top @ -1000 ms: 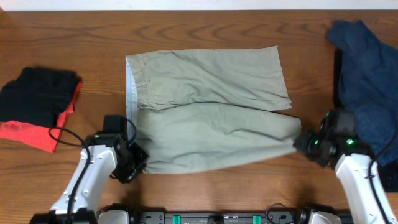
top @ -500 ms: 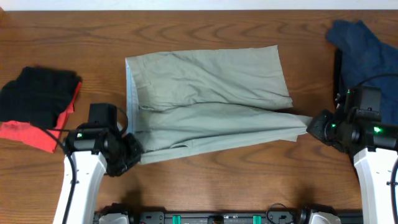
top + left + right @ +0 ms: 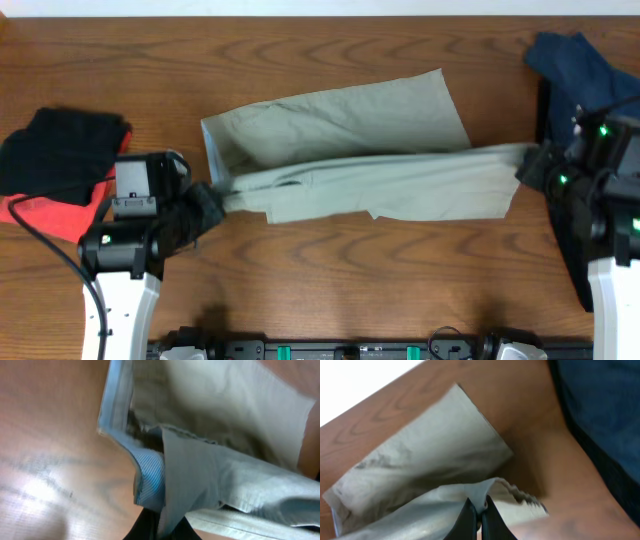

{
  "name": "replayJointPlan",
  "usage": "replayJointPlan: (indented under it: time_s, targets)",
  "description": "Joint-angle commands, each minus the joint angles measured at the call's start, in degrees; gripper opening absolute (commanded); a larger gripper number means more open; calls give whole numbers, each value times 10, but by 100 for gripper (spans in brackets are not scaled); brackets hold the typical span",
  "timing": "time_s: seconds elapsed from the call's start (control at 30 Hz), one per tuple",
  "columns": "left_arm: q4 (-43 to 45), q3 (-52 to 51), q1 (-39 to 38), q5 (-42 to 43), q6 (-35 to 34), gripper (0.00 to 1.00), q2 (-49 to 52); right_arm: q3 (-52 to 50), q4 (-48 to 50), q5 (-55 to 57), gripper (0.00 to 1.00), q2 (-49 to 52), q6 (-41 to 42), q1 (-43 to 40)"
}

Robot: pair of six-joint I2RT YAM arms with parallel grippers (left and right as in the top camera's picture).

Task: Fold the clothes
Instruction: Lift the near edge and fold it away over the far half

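Note:
My left gripper needs to carry the shorts' near corner outward and down to the waistband's far corner (image 3: 205, 122), because the far leg is still uncovered.
The khaki-grey shorts (image 3: 350, 130) lie in the middle of the wooden table, waistband to the left with pale blue lining showing (image 3: 150, 477). The near leg (image 3: 400, 185) is lifted and stretched between both grippers over the far leg. My left gripper (image 3: 212, 193) is shut on the waistband's near corner; in the left wrist view (image 3: 162, 527) cloth is pinched between its black fingers. My right gripper (image 3: 532, 160) is shut on the near leg's hem; in the right wrist view (image 3: 479, 515) the hem (image 3: 495, 487) sits between its fingers.
A black and red garment pile (image 3: 60, 165) lies at the left edge of the table. A dark blue garment (image 3: 585, 90) lies at the right, close to my right arm, and shows in the right wrist view (image 3: 605, 415). Bare wood (image 3: 340, 280) lies in front.
Both grippers have risen and moved away from me, carrying the near edge of the shorts. The near leg is now pulled taut and lifted over the far leg.

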Motion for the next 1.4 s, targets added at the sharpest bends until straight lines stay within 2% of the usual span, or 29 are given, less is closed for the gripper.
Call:
replayJointPlan:
  time_s: [0.0, 0.07, 0.37, 0.57, 0.6, 0.63, 0.67, 0.7, 0.73, 0.77, 0.97, 1.2, 1.37]
  targets:
    - [34, 7, 8, -122, -67, 6, 32, 12, 45, 58, 1, 40, -21, 8]
    - [72, 7, 8, -141, -85, 6, 56, 12, 83, 58, 1, 73, -16, 17]
    - [255, 7, 8, -144, -85, 6, 206, 12, 247, 59, 1, 219, -16, 79]
    - [414, 7, 8, -144, -86, 7, 305, 12, 372, 62, 1, 325, 6, 101]
    - [434, 7, 8, -144, -86, 14, 317, 12, 393, 62, 1, 340, 14, 103]
    - [453, 7, 8, -144, -86, 30, 332, 12, 418, 61, 6, 361, 26, 105]
    - [463, 7, 8, -144, -86, 47, 342, 12, 433, 57, 21, 375, 30, 106]
    - [468, 7, 8, -144, -86, 64, 353, 12, 445, 50, 40, 389, 29, 107]
    - [466, 7, 8, -144, -86, 75, 360, 12, 450, 44, 54, 400, 29, 107]
    - [460, 7, 8, -144, -83, 79, 364, 12, 449, 40, 59, 407, 29, 107]
    - [415, 7, 8, -144, -45, 82, 366, 12, 400, 29, 67, 415, 27, 108]
    - [415, 7, 12, -162, -45, 82, 378, 12, 338, 8, 68, 415, 26, 108]
    - [426, 7, 22, -162, -45, 82, 421, 12, 315, -19, 70, 415, 5, 110]
